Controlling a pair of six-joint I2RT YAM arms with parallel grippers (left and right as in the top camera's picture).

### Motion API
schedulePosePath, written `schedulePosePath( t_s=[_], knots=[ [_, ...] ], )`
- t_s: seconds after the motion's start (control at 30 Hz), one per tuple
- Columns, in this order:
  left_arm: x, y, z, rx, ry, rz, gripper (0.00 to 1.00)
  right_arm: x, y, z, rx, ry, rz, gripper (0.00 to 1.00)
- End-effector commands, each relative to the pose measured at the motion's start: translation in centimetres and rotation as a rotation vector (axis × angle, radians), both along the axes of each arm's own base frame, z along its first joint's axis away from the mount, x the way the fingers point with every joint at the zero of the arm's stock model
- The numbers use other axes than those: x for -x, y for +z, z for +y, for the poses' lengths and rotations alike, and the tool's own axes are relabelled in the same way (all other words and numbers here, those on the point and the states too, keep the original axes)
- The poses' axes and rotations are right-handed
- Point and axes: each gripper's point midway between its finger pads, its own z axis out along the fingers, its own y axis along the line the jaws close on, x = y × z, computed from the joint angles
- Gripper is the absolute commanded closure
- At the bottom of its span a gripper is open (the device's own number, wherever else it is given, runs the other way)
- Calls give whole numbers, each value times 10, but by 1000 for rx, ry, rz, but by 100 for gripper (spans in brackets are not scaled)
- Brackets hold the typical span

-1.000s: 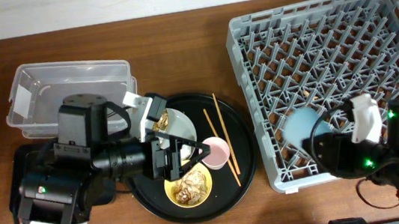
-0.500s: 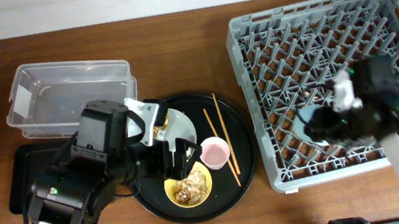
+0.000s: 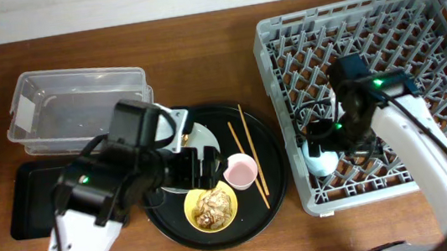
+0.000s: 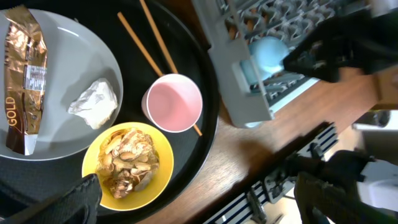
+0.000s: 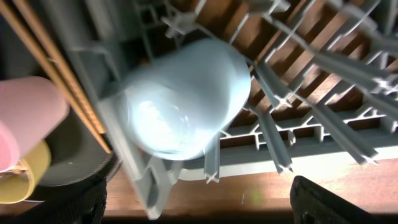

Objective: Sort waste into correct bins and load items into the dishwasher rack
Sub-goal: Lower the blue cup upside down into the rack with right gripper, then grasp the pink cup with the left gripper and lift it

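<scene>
Next, my left gripper brings its open fingers down and to the right in the overhead view onto the pink cup's rim (image 3: 252,167) (image 4: 198,104), since the pink cup's opening faces up.
My left gripper (image 3: 197,167) (image 4: 205,208) hangs open and empty over the round tray. Below it are a pink cup (image 4: 173,102) (image 3: 240,171), chopsticks (image 4: 155,53) (image 3: 248,152), a gold wrapper (image 4: 25,74) and a white tissue ball (image 4: 93,102) on a grey plate (image 4: 81,56), and food scraps (image 4: 127,163) in a yellow bowl (image 3: 212,209). My right gripper (image 3: 331,140) (image 5: 199,208) is open above the light-blue cup (image 5: 186,99) (image 3: 320,159). The cup lies in the front-left corner of the grey dishwasher rack (image 3: 383,40).
The clear tub (image 3: 78,108) stands at the back left, with the shallow black rectangular tray (image 3: 25,199) in front of it. The round black serving tray (image 3: 272,166) sits between the bins and the rack. My left arm covers part of the plate and the black rectangular tray.
My right arm has swung from the front right up and left over the rack, to above the light-blue cup. My left arm has shifted slightly right over the round tray.
</scene>
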Motion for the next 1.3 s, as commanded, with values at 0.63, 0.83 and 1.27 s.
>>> schedulePosePath(
  t_s=[0.63, 0.83, 1.27],
  knots=[
    [-18, -180, -98, -526, -229, 24, 84, 80, 134, -5, -136, -71, -506, 2],
    [-14, -181, -97, -537, -238, 34, 99, 80, 134, -5, -136, -71, -507, 2],
    [-28, 37, -86, -13, -179, -86, 100, 82, 152, 39, -338, 212, -572, 2]
  ],
)
